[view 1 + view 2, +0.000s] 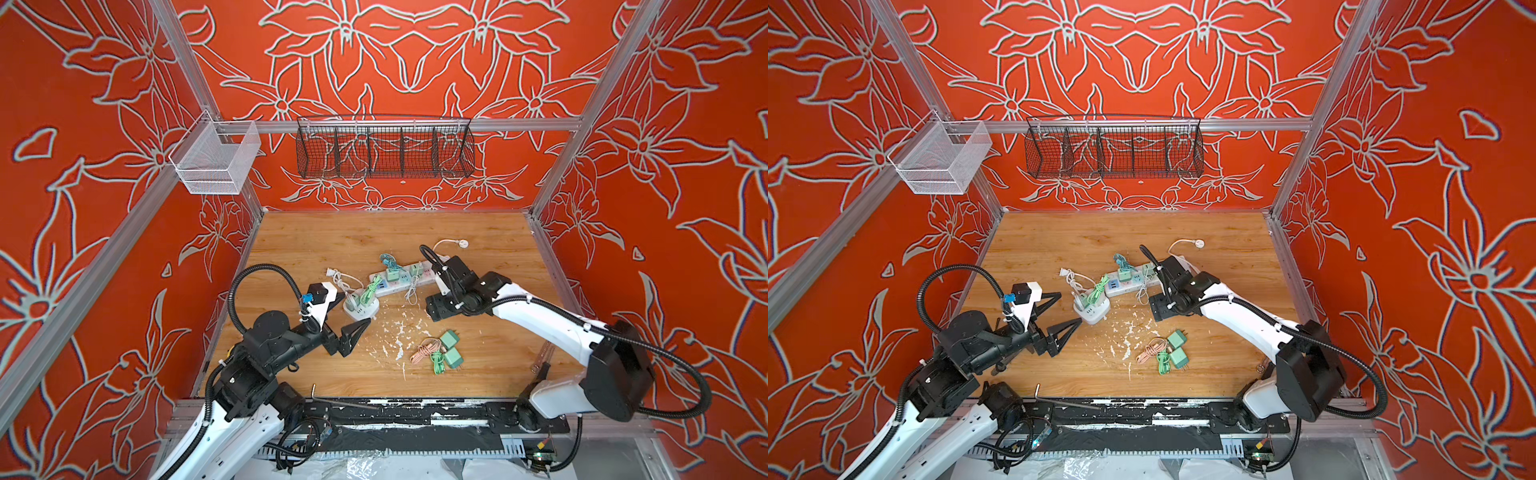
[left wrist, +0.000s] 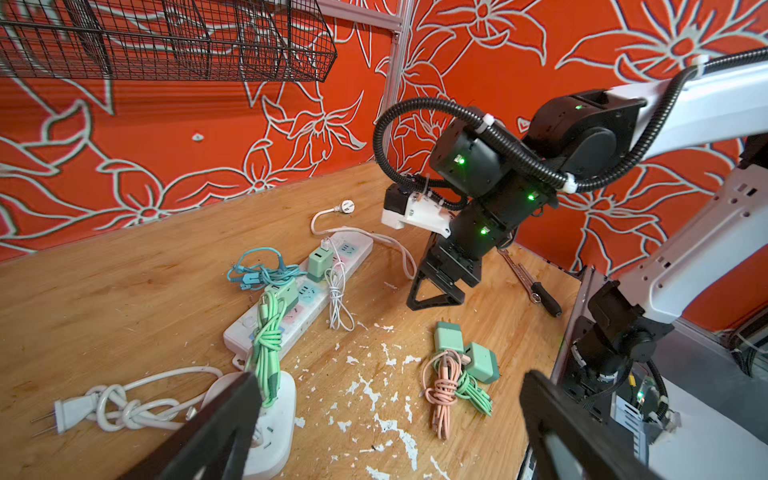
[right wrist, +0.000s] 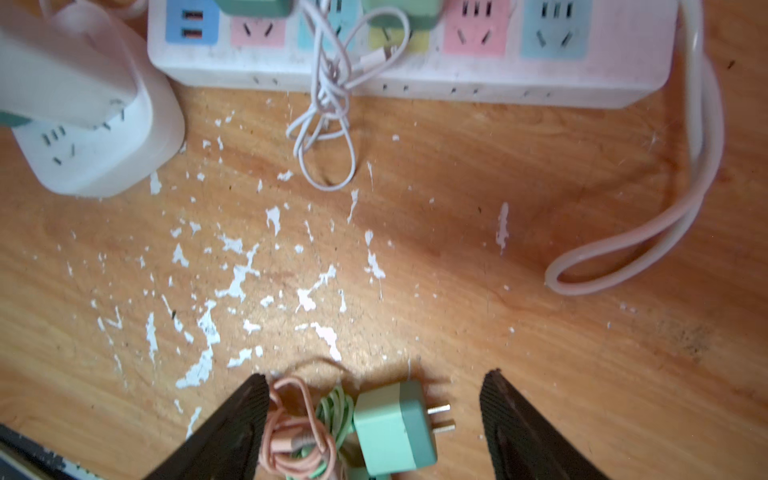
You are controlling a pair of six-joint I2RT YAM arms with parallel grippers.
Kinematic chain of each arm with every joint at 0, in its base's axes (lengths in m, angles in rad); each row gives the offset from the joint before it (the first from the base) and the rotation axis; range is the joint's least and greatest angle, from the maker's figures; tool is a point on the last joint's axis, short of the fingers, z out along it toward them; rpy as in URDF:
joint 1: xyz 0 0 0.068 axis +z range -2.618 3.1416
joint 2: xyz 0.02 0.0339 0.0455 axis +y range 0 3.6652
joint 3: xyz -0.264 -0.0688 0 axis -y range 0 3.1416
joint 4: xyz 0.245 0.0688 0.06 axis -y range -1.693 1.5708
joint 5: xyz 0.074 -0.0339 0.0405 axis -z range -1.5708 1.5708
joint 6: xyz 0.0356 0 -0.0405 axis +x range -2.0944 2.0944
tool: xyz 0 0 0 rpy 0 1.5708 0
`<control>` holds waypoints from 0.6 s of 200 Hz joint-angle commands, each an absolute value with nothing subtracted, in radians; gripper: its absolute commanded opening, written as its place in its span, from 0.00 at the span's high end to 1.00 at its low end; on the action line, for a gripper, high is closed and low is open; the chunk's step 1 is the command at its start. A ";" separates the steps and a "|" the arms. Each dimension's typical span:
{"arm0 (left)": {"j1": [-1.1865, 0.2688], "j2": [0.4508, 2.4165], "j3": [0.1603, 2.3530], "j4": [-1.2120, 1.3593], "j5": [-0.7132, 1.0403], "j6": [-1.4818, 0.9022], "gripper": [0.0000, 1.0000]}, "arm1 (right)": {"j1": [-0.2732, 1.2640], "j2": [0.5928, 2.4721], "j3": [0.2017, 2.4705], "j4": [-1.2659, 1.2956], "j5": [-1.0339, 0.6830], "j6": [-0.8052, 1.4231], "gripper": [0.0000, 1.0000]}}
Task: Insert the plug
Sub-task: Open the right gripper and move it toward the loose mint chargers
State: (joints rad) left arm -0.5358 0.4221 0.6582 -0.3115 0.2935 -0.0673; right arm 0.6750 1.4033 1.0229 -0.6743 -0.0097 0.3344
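Next, my open right gripper moves back and down to the near green plug (image 1: 453, 357), which lies below it and nearer my base, still loose on the table.
Two loose green plugs (image 1: 449, 338) (image 1: 455, 357) lie on the wooden table with coiled pink and green cables. In the right wrist view one of them (image 3: 395, 428) lies on its side between my right gripper's (image 3: 376, 376) open fingers, prongs bare, untouched. In both top views that gripper (image 1: 436, 311) (image 1: 1160, 309) hangs above the table between the plugs and the white power strip (image 1: 388, 288) (image 3: 478, 89). Two green plugs (image 2: 320, 264) (image 2: 286, 291) sit in the strip. My left gripper (image 1: 357, 307) (image 2: 386, 399) is open and empty beside a small white cube socket (image 1: 361, 309) (image 2: 270, 424).
A knotted white cable with a two-pin plug (image 2: 70, 411) lies left of the cube socket. A wrench (image 2: 536, 291) rests near the right table edge and a hex key (image 1: 340, 401) on the front rail. White flakes (image 1: 395, 332) litter the wood. Wire baskets (image 1: 384, 147) (image 1: 216, 158) hang on the walls.
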 commanded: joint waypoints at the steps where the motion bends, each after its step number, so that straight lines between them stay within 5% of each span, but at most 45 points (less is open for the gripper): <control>1: -0.529 0.429 0.678 -0.300 0.317 -0.046 0.03 | 0.694 1.356 0.959 -0.740 -0.053 0.362 0.17; 120: -0.529 0.452 0.672 -0.283 0.359 -0.054 0.03 | 0.805 1.274 0.769 -0.774 -0.069 0.449 0.27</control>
